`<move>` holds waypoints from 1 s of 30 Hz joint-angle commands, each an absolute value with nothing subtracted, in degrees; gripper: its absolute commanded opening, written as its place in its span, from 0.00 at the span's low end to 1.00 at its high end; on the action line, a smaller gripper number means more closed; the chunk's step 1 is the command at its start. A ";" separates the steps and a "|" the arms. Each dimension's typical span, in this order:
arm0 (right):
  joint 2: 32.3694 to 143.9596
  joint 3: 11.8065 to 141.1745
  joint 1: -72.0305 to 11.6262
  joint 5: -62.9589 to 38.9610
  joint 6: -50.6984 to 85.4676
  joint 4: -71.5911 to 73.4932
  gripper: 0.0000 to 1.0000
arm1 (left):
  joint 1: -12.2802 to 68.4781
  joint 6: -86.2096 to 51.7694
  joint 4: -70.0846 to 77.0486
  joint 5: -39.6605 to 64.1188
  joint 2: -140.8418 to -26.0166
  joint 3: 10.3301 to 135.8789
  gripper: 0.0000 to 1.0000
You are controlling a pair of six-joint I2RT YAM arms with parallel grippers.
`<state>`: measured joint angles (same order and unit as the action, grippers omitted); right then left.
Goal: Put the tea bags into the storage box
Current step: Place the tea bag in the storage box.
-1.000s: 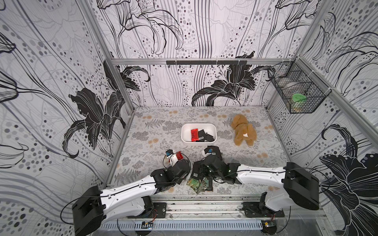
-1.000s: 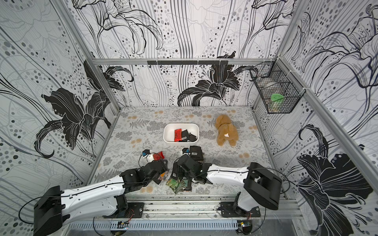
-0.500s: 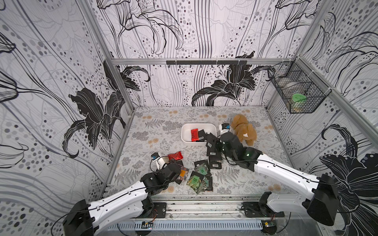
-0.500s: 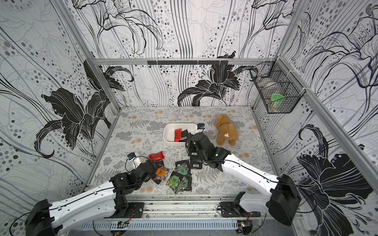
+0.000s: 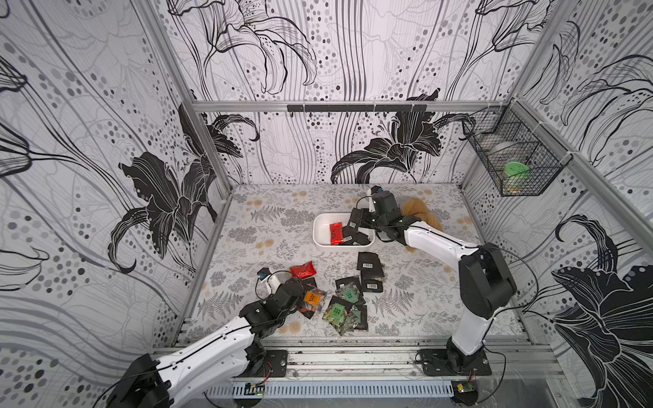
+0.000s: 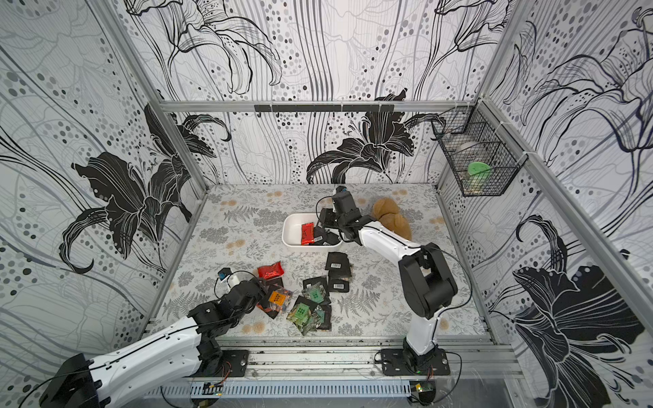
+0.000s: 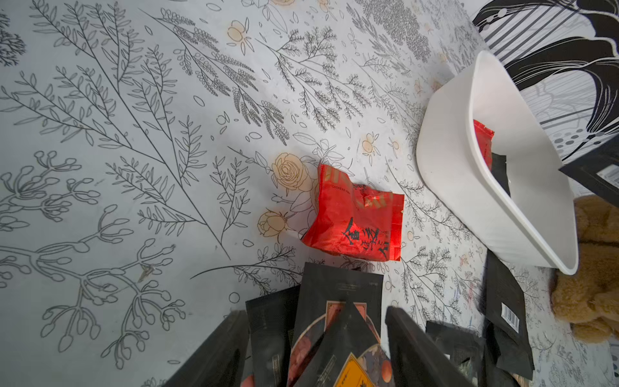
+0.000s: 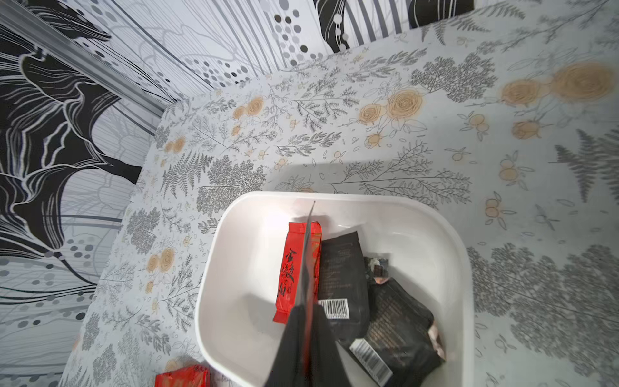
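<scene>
Next, my right gripper moves down toward the black tea bags below it in the box and releases the edge-on tea bag, which now hangs above the box's opening.
The storage box (image 5: 321,236) (image 6: 290,236) (image 8: 241,268) (image 7: 469,187) stands mid-table with a red tea bag (image 8: 294,268) and two black ones (image 8: 341,278) inside. My right gripper (image 5: 364,222) (image 8: 306,321) hangs over the box's right end, shut on a black tea bag (image 5: 354,217) seen edge-on in its wrist view. More tea bags lie in a pile near the front: orange-labelled (image 5: 312,298), green-labelled (image 5: 337,311), barcoded black (image 5: 369,263). A red tea bag (image 5: 303,270) (image 7: 355,221) lies apart. My left gripper (image 5: 299,296) (image 7: 315,348) is open, its fingers (image 7: 214,351) straddling the orange-labelled sachets.
A tan plush toy (image 5: 422,212) (image 7: 596,268) lies just right of the box, behind the right arm. A black wire basket (image 5: 516,166) hangs on the right wall. Walls close in the table on three sides.
My right arm has carried a black tea bag from the front pile up to the box. My left gripper has drawn back toward the front and its jaws have spread wider.
</scene>
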<state>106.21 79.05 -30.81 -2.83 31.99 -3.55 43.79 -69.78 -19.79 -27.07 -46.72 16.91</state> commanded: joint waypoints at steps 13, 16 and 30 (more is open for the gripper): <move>109.57 79.22 -30.45 -3.86 30.80 -4.57 0.04 | 43.08 -69.72 -19.86 -26.19 -46.89 17.22 0.72; 108.76 77.85 -30.43 -3.47 30.76 -4.68 0.08 | 43.05 -69.78 -19.96 -26.24 -46.84 17.31 0.73; 93.81 71.62 -30.54 1.21 27.60 -9.82 0.35 | 43.07 -69.61 -20.59 -25.53 -45.80 17.77 0.75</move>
